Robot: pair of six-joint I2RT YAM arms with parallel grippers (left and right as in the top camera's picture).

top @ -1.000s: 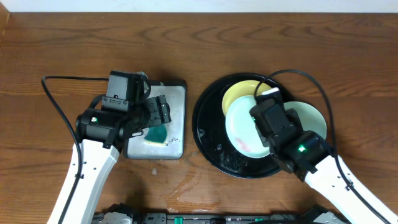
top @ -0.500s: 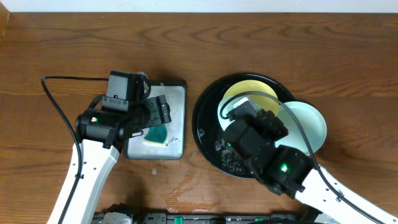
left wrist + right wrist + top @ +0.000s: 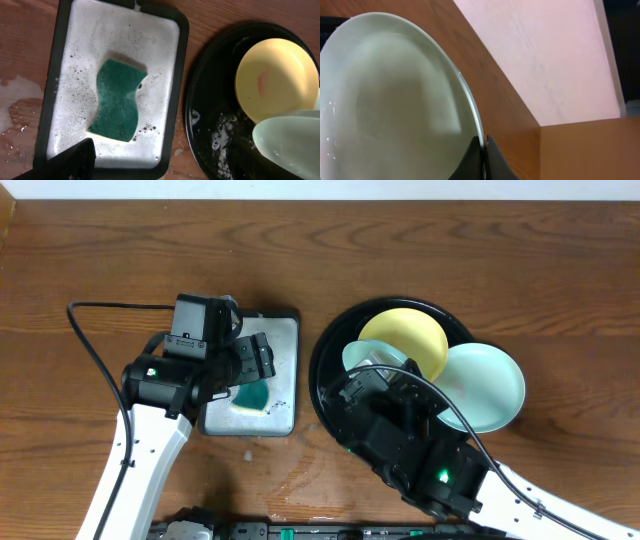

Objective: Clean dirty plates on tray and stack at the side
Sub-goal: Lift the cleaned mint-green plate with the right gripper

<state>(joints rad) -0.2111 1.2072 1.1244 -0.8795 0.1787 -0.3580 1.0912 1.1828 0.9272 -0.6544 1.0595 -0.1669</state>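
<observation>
The robot's right gripper will next carry the mint-white plate to the right in the overhead view, past the light blue plate (image 3: 490,385), then lower it onto the bare wood and let go.
The round black tray (image 3: 335,395) holds the yellow plate (image 3: 405,340), which has a faint red smear in the left wrist view (image 3: 275,77). The light blue plate (image 3: 490,385) lies over the tray's right rim. My right gripper (image 3: 483,143) is shut on the rim of the pale mint-white plate (image 3: 390,105) and holds it tilted on edge over the tray's left half (image 3: 368,358). The plate also shows in the left wrist view (image 3: 292,142). My left gripper (image 3: 255,363) hangs open and empty above the green sponge (image 3: 117,100).
The sponge lies in foam in a small grey black-rimmed tray (image 3: 177,60) left of the black tray. Water is spilled on the wood near that tray (image 3: 20,112) and in front of it (image 3: 290,470). Foam lies on the black tray's floor (image 3: 220,140).
My right arm swung left and up, tipping the pale plate, already held above the tray, up on edge. The yellow plate is now uncovered. The left arm has not moved.
</observation>
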